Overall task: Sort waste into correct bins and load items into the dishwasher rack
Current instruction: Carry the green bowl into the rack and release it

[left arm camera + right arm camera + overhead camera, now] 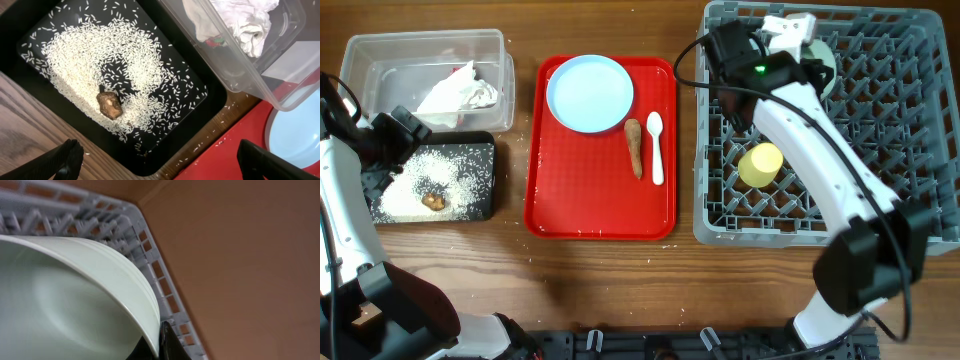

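Note:
The robot's right gripper should move outward toward the rack's back edge, bring the pale green bowl (65,305) down onto the rack's back wires and release the bowl's rim there, as these pegs are empty.
My right gripper (159,347) is shut on the rim of the pale green bowl (65,305), holding it on edge at the back of the grey dishwasher rack (920,150). A yellow cup (761,164) lies in the rack. My left gripper (160,165) is open and empty above the near corner of the black tray (200,115), which holds rice grains (90,55) and a brown lump (109,105). The clear tub (280,75) holds the white tissue (245,20) and the wrapper (215,41). The plate (590,93), root stick (635,147) and white spoon (656,150) lie on the red tray (600,210).
A few loose grains lie on the wood between the black tray and the red tray. The right arm stretches across the rack's left half. A brown wall stands behind the rack.

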